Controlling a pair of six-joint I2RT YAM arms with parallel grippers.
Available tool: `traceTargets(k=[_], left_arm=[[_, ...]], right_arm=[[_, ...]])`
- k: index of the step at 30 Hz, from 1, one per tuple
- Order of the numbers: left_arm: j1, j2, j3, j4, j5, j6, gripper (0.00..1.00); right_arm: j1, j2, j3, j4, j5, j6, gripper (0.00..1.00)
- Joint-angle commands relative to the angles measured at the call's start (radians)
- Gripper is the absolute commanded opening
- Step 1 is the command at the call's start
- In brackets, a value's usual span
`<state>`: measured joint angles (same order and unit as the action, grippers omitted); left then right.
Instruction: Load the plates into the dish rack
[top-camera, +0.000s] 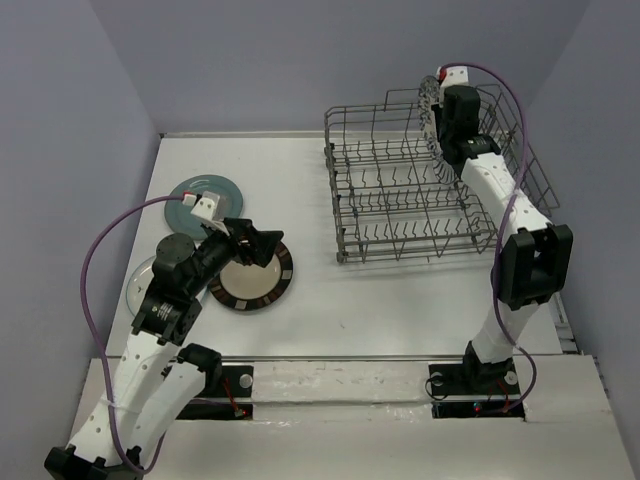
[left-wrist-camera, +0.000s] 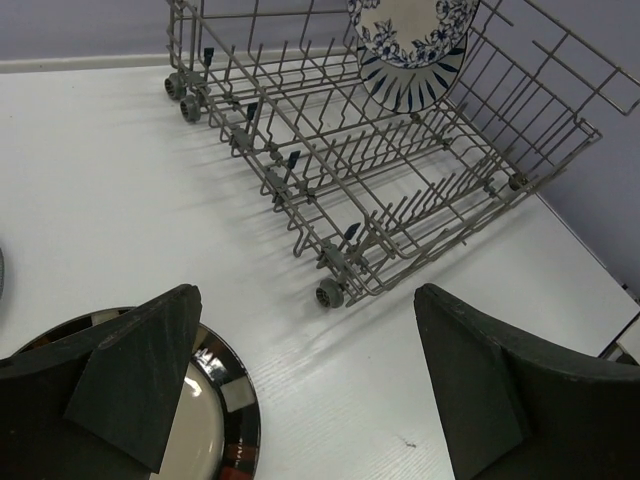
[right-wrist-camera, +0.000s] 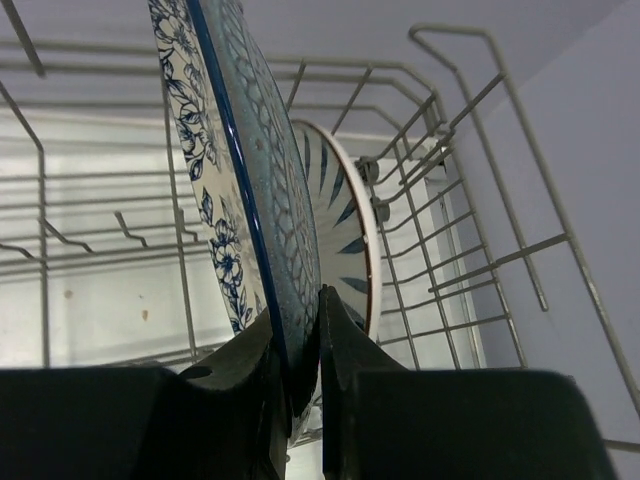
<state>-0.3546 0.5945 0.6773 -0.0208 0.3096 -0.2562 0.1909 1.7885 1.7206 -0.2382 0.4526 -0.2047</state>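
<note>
My right gripper is holding the blue-floral plate higher than the striped plate, so I should lower my right gripper toward the wires beside the striped plate in the rack and open my fingers.
The grey wire dish rack (top-camera: 415, 253) stands at the back right. My right gripper (top-camera: 437, 105) is shut on the rim of the blue-floral plate (right-wrist-camera: 230, 150) and holds it upright on edge at the rack's far right end. The striped plate (right-wrist-camera: 345, 230) stands in the rack just behind it. My left gripper (top-camera: 262, 243) is open and empty, over the right edge of the brown-rimmed cream plate (top-camera: 255, 278), which lies flat on the table. The teal plate (top-camera: 205, 200) lies behind it. A white plate (top-camera: 145, 280) is partly hidden under my left arm.
The white table (top-camera: 400, 310) ends in grey walls at the back and sides. The rack (left-wrist-camera: 330, 262) has small wheels and rows of upright tines, and raised handle loops (right-wrist-camera: 450, 28) on its right side near the wall.
</note>
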Motion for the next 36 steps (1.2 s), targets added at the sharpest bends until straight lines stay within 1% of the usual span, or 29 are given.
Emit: traceTargets(k=[1, 11, 15, 17, 18, 19, 21, 22, 25, 28, 29, 30, 31, 32, 33, 34, 35, 36], left_arm=[[-0.015, -0.018, 0.013, 0.022, -0.024, 0.032, 0.99], [-0.029, -0.012, 0.013, 0.022, -0.036, 0.032, 0.99], [-0.03, -0.004, 0.013, 0.022, -0.05, 0.032, 0.99], [-0.034, -0.001, 0.013, 0.022, -0.058, 0.032, 0.99], [-0.035, -0.004, 0.013, 0.022, -0.061, 0.031, 0.99], [-0.038, -0.005, 0.011, 0.022, -0.07, 0.029, 0.99], [-0.038, 0.007, 0.01, 0.022, -0.076, 0.028, 0.99], [-0.035, 0.014, 0.011, 0.022, -0.07, 0.025, 0.99], [-0.024, 0.025, 0.008, 0.022, -0.063, 0.018, 0.99], [-0.015, 0.025, 0.005, 0.024, -0.084, 0.015, 0.99], [-0.014, 0.031, 0.005, 0.025, -0.092, 0.014, 0.99], [-0.009, 0.036, 0.005, 0.025, -0.099, 0.014, 0.99], [-0.007, 0.042, 0.005, 0.025, -0.113, 0.011, 0.99], [-0.004, 0.054, 0.007, 0.025, -0.119, 0.005, 0.99], [-0.001, 0.06, 0.005, 0.027, -0.122, 0.005, 0.99], [0.006, 0.077, 0.004, 0.035, -0.128, -0.014, 0.99], [0.011, 0.077, 0.004, 0.038, -0.13, -0.026, 0.99], [0.016, 0.1, 0.005, 0.041, -0.13, -0.063, 0.99]], right_arm=[[-0.011, -0.014, 0.085, 0.145, 0.029, -0.075, 0.07], [-0.011, 0.028, -0.055, 0.157, 0.012, 0.01, 0.07], [-0.011, 0.037, -0.081, 0.158, 0.011, 0.037, 0.07], [-0.011, 0.035, -0.09, 0.157, 0.014, 0.05, 0.12], [-0.011, 0.031, -0.087, 0.154, 0.023, 0.059, 0.17], [-0.011, 0.023, -0.085, 0.148, 0.024, 0.068, 0.29], [-0.011, -0.006, -0.092, 0.139, 0.02, 0.091, 0.47], [-0.011, -0.015, -0.092, 0.126, 0.012, 0.097, 0.58], [-0.011, -0.047, -0.084, 0.082, -0.006, 0.125, 0.61], [-0.011, -0.07, -0.088, 0.068, -0.014, 0.142, 0.62], [-0.011, -0.087, -0.085, 0.044, -0.018, 0.149, 0.67], [-0.011, -0.1, -0.084, 0.03, -0.026, 0.159, 0.68], [-0.011, -0.113, -0.084, 0.02, -0.04, 0.181, 0.73], [-0.011, -0.148, -0.084, -0.002, -0.072, 0.195, 0.75], [-0.011, -0.168, -0.084, -0.018, -0.072, 0.202, 0.78], [-0.011, -0.19, -0.091, -0.047, -0.103, 0.27, 0.82], [-0.011, -0.213, -0.092, -0.047, -0.127, 0.298, 0.83], [-0.011, -0.272, -0.12, -0.059, -0.212, 0.324, 0.85]])
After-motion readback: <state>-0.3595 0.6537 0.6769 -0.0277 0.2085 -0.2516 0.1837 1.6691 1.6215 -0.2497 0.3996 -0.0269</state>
